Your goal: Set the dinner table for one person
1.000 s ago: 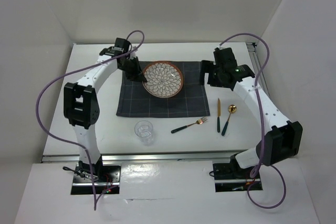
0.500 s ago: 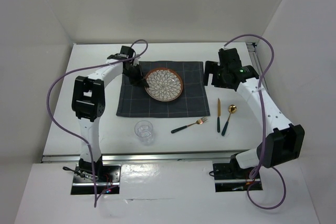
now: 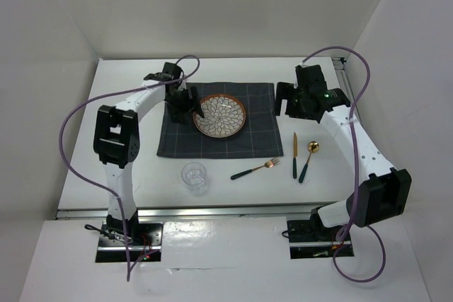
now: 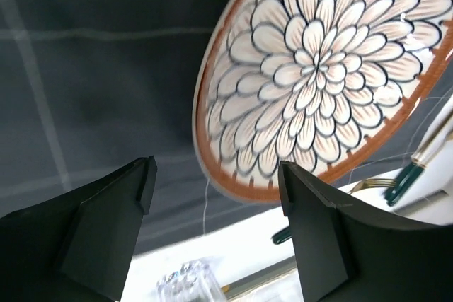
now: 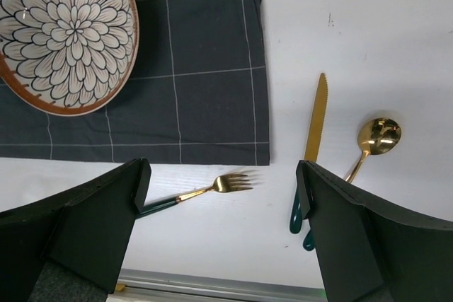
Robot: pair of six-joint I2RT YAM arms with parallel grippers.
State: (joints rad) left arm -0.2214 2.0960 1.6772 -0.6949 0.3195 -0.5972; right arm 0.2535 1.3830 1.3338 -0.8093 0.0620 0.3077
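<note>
The right gripper goes back and to the left in the top view next, then down over the glass's fork-side rim (image 3: 204, 170), as the glass stands off the placemat.
A flower-patterned plate (image 3: 220, 115) with a brown rim lies on the dark checked placemat (image 3: 212, 143), which is spread on the white dinner table (image 3: 237, 192). My left gripper (image 3: 185, 101) stands open at the plate's left rim. In the left wrist view the plate (image 4: 318, 68) is just beyond the left gripper (image 4: 216, 172), and nothing sits between the jaws. My right gripper (image 3: 296, 100) hovers open over the placemat's right edge, holding nothing. From the right wrist, the right gripper (image 5: 223, 171) is above a gold fork (image 5: 205, 190), with the plate (image 5: 64, 33) off to the upper left.
A gold fork (image 3: 255, 169) with a green handle lies in front of the placemat. A gold knife (image 3: 294, 153) and spoon (image 3: 309, 159) lie to its right. A clear glass (image 3: 195, 177) stands near the front left. Silver rails run along the table's front and right edges.
The left gripper was shut on the plate's left rim and has opened, letting the plate go. The plate has shifted slightly toward the front on the placemat. The right arm has barely moved.
</note>
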